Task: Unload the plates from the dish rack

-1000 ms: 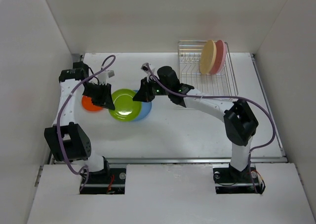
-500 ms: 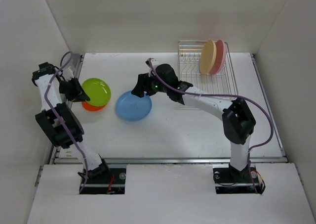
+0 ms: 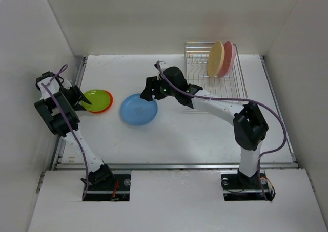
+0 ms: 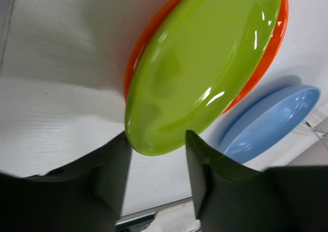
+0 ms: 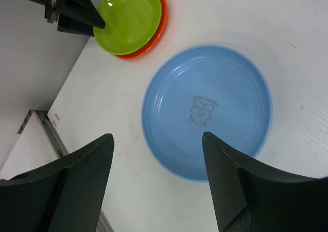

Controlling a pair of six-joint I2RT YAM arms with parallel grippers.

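The right gripper swings outward onto the pale yellow plate's upper rim (image 3: 221, 57) next, as that plate stands outward of it and to its right in the top view.
The lime green plate (image 3: 96, 98) lies on the orange plate (image 3: 106, 103) at the table's left side. My left gripper (image 3: 86, 100) is open at the green plate's left rim (image 4: 154, 140), which sits just between the fingertips (image 4: 114, 165). The blue plate (image 3: 139, 109) lies flat in the middle of the table. Just above its far edge my right gripper (image 3: 147, 92) hangs open and empty, its jaws wide apart over the blue plate (image 5: 205, 109). The dish rack (image 3: 197, 68) at the back right holds a pale yellow plate (image 3: 216, 59) and a pink plate (image 3: 229, 57) upright.
White walls close in the table on the left, back and right; the left arm is hard against the left wall (image 3: 31, 63). A metal rail (image 3: 174, 165) runs along the near edge. Purple cables (image 3: 225, 100) trail along both arms.
The left arm swung the green plate from over the blue plate leftwards, set it on the orange plate and opened its jaws. The right gripper let go of the green plate and stays open above the blue plate.
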